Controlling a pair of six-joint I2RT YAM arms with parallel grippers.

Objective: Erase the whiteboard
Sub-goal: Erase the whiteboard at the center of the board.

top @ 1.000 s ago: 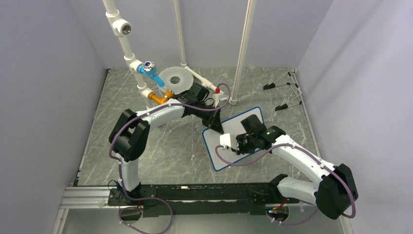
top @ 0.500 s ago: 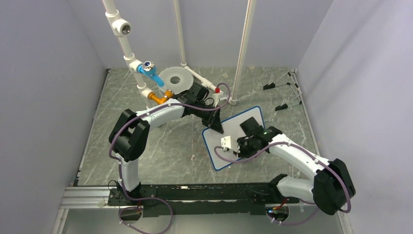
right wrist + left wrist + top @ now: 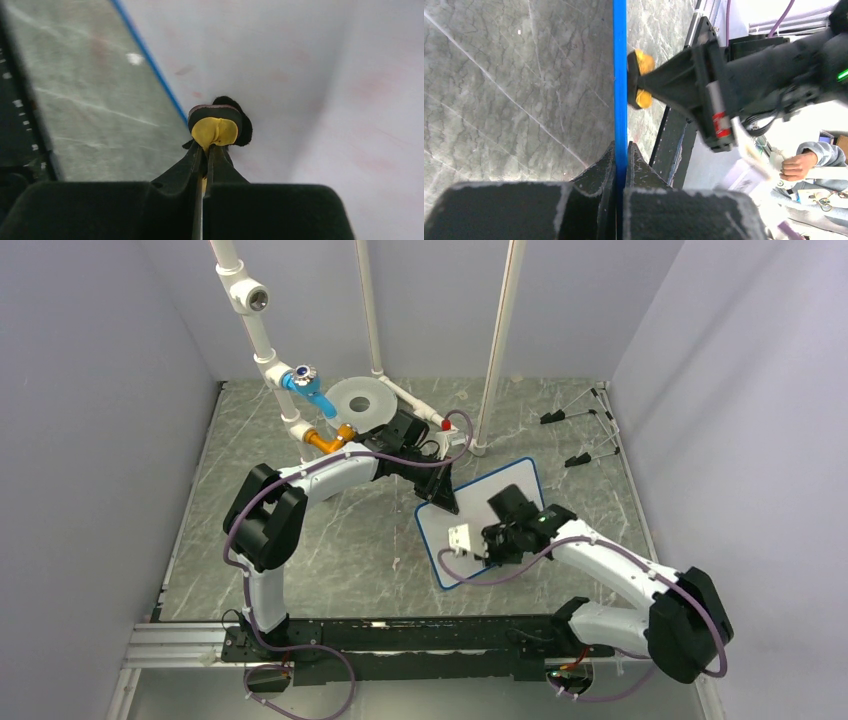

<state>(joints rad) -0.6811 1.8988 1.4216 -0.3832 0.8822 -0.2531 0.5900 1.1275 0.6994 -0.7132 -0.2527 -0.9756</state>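
Next, my right gripper will slide off the whiteboard and release the eraser, as bare table [image 3: 532, 572] beside the whiteboard's blue edge lies to the gripper's right in the top view.
The whiteboard [image 3: 478, 498], white with a blue rim, lies tilted on the marble table. My left gripper [image 3: 443, 503] is shut on its far-left edge; the left wrist view shows the blue rim [image 3: 620, 75] pinched between the fingers [image 3: 620, 150]. My right gripper [image 3: 455, 543] is shut on a yellow eraser with a black felt pad [image 3: 216, 127], pressed on the board's face [image 3: 310, 75] close to its blue edge. Faint pink smears remain on the white surface. The same eraser [image 3: 640, 85] shows beside the rim in the left wrist view.
White pipes with a blue valve [image 3: 305, 380] and an orange fitting [image 3: 330, 438] stand at the back left, beside a round grey disc [image 3: 360, 400]. Black clips [image 3: 560, 417] lie at the back right. A metal rail [image 3: 400, 635] runs along the near edge.
My right gripper has slid the eraser a little leftward and nearer across the board. The left gripper keeps its hold on the rim, unmoved.
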